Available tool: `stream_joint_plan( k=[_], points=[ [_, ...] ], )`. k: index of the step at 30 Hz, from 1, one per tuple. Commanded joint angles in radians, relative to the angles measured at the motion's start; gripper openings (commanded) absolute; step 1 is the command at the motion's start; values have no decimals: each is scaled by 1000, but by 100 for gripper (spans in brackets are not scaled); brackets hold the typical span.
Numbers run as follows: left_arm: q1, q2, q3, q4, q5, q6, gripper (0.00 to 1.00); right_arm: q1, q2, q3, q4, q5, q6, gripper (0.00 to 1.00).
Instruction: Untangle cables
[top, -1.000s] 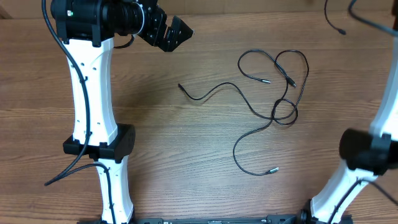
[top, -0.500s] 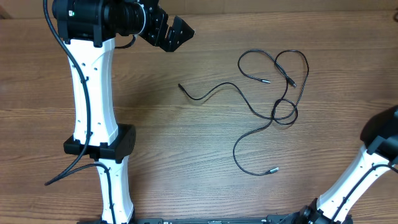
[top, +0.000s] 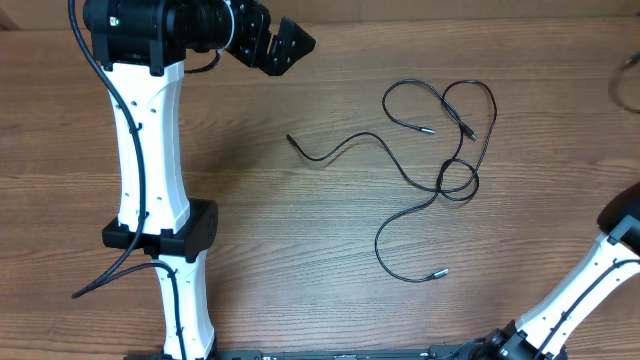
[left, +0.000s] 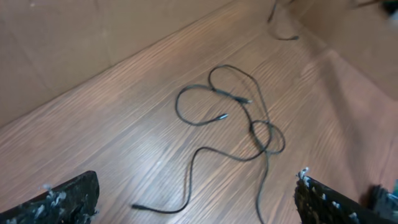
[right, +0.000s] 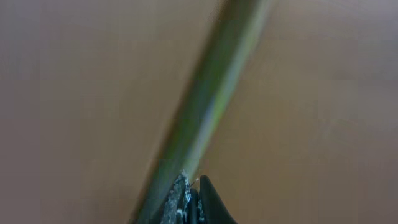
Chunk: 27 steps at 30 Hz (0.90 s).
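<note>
I will next move my right gripper down toward the bare table and let go of the cable there, because the thin cable loop (top: 622, 80) is well clear of the tangle.
Thin black cables (top: 441, 180) with silver plug tips lie in a loose tangle on the wooden table, right of centre. One strand end points left (top: 290, 139). The left wrist view shows them too (left: 254, 130), ahead of the fingers. My left gripper (top: 285, 45) is open and empty, at the table's far side, up and left of the tangle (left: 196, 199). My right gripper (right: 191, 202) is shut with a thin dark strand pinched between its tips. It is out of the overhead view. A thin cable loop (top: 622, 80) shows at the right edge.
The white left arm (top: 150, 150) stands over the table's left side. The right arm's link (top: 620, 225) is at the lower right corner. The right wrist view shows only a blurred green bar (right: 211, 93) against brown.
The right arm swung out to the right, and the cable hanging at the top right went with it. The left gripper shifted slightly up. The tangle on the table has not moved.
</note>
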Motion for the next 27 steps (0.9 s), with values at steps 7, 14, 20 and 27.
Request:
stream_joint_plan(
  k=[7,14,20,27],
  points=[
    [-8,9,7,-29,64,-47,100,10,106,0,-290,-14,706,4],
    [-9,9,7,-43,59,-46,100,18,106,0,-504,-167,989,15],
    [-13,9,7,-60,-16,-42,100,53,106,0,-713,-167,981,78],
    [-13,9,7,-60,-17,-31,100,100,81,5,-584,-398,972,98]
  ],
)
